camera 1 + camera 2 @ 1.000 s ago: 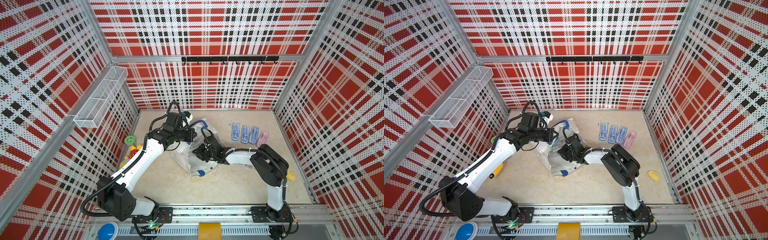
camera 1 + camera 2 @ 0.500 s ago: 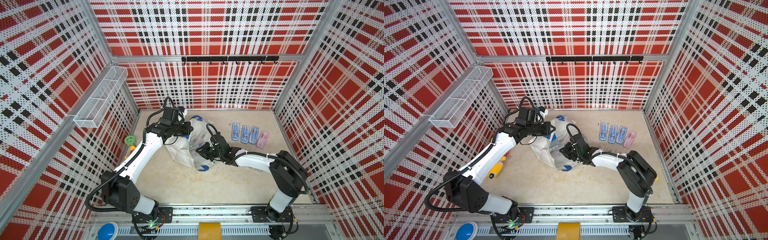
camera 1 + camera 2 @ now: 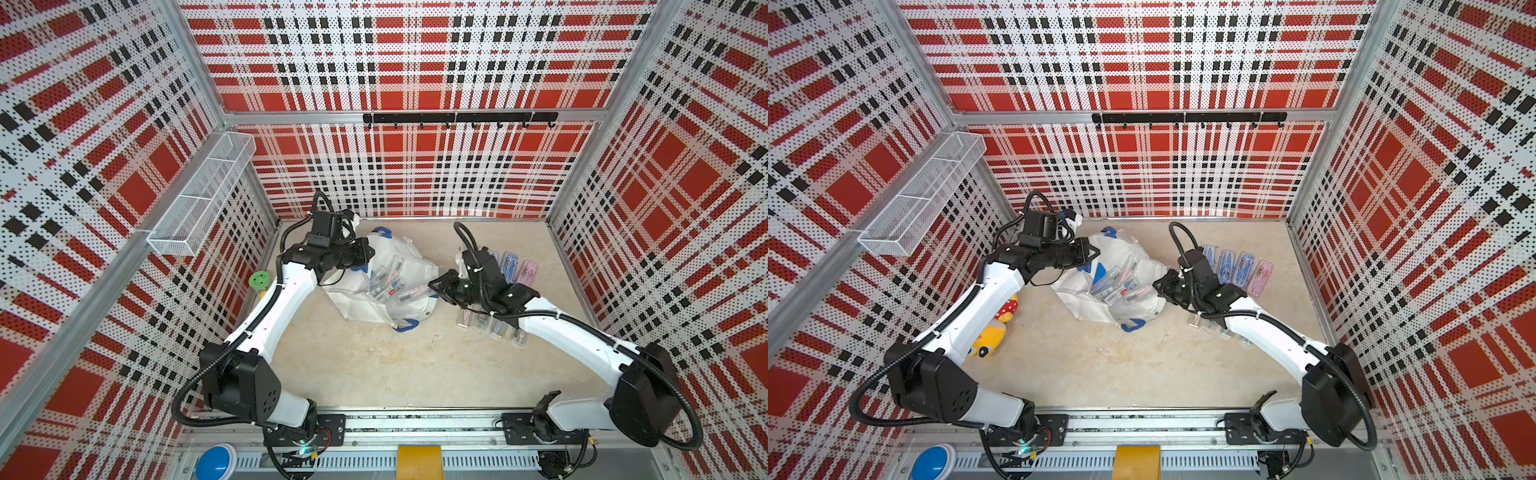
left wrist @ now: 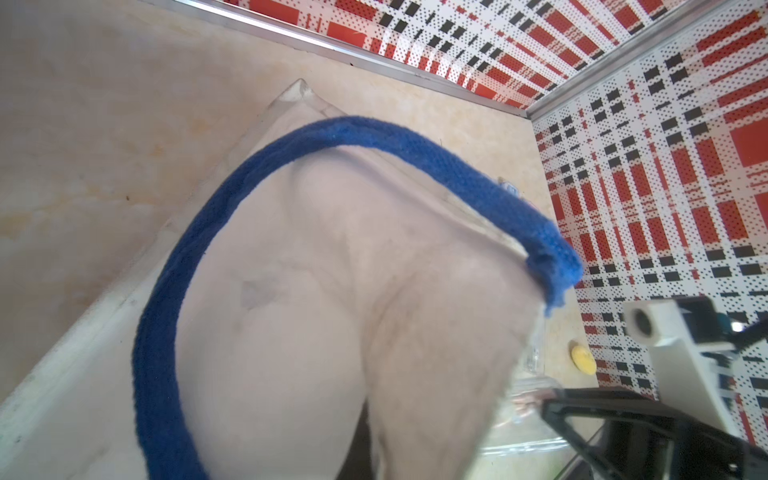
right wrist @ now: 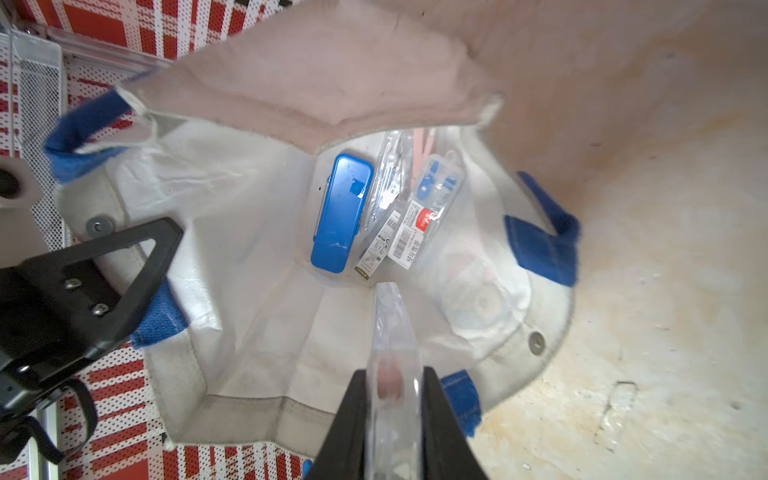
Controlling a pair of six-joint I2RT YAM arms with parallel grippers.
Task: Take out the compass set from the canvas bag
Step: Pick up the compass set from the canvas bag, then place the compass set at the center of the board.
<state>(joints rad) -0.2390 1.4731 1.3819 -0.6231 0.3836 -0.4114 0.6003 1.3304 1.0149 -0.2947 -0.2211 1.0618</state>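
My right gripper has the compass set and should leave the bag (image 3: 357, 299), outward and down, to release it, as bare tabletop beside blue cases lies there.
The white canvas bag (image 3: 357, 299) with blue handles lies slumped at mid-table, mouth toward the right arm. My left gripper (image 3: 368, 254) is shut on the bag's far rim by a blue patch; in the left wrist view the fabric (image 4: 332, 291) hides its jaws. My right gripper (image 5: 394, 374) is shut on a clear compass set (image 5: 390, 324), held edge-on at the bag's mouth. In a top view the right gripper (image 3: 1158, 284) sits at the bag's right edge. A blue case (image 5: 340, 212) and clear labelled cases (image 5: 415, 208) lie inside the bag.
A row of blue and pink compass cases (image 3: 1237, 266) lies at the back right. Several clear cases (image 3: 490, 326) lie under my right forearm. A yellow plush toy (image 3: 994, 328) is by the left wall. A wire basket (image 3: 203, 195) hangs on the left wall.
My right gripper has drawn back to the right from deep in the bag to its mouth, with the clear case in it. The left gripper has shifted back with the rim.
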